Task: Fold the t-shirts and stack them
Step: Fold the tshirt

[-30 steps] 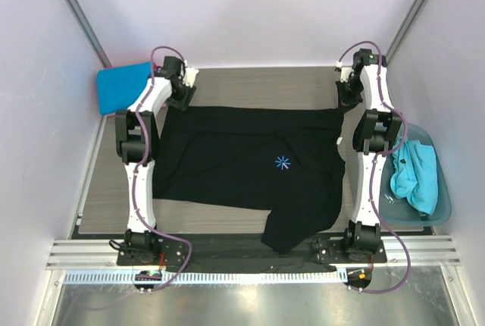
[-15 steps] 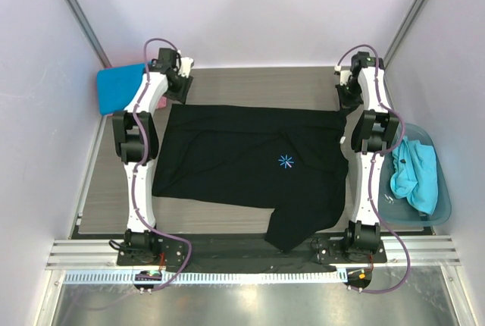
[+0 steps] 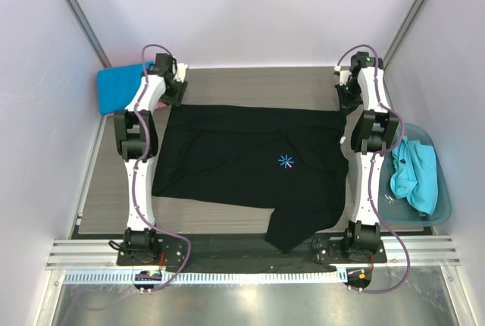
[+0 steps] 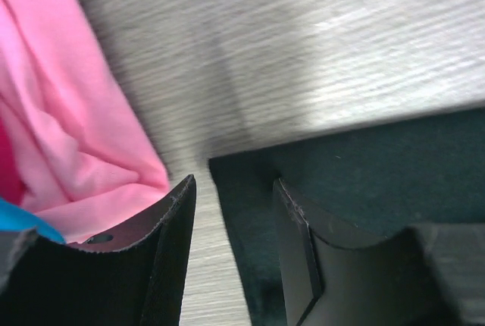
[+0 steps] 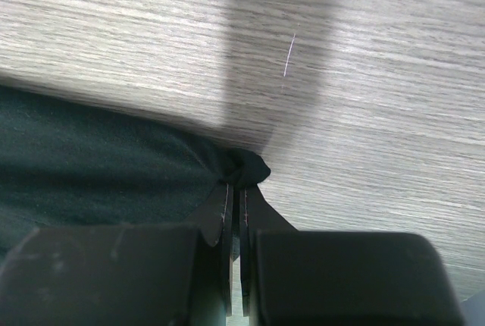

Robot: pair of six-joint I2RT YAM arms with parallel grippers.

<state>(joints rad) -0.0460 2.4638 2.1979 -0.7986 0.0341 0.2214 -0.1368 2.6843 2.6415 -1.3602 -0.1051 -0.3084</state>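
My left gripper stays low next and closes on the black t-shirt's far corner (image 4: 229, 170) beside the pink shirt (image 3: 174, 107), since that corner lies between its open fingers.
A large black t-shirt (image 3: 242, 152) with a small light-blue starburst (image 3: 285, 161) lies spread on the table. My left gripper (image 3: 174, 97) is open at its far-left corner. In the left wrist view the corner (image 4: 258, 212) lies flat on the table between the open left gripper (image 4: 233, 182). My right gripper (image 3: 342, 105) is shut on the shirt's far-right corner, bunched at the shut right gripper (image 5: 235, 186). A bright blue shirt (image 3: 117, 85) lies folded at the far left with a pink one (image 4: 68, 129) under it. A turquoise shirt (image 3: 417, 174) lies in the tub.
The translucent teal tub (image 3: 443, 206) sits on the table at its right edge. The shirt's near-right part (image 3: 292, 227) hangs over the near table edge onto the arm-base rail. Pale walls close in on both sides.
My left gripper has shifted a little toward the far left and now stands open over the shirt's corner. The shirt's far edge lies straighter. The right gripper has kept its grip.
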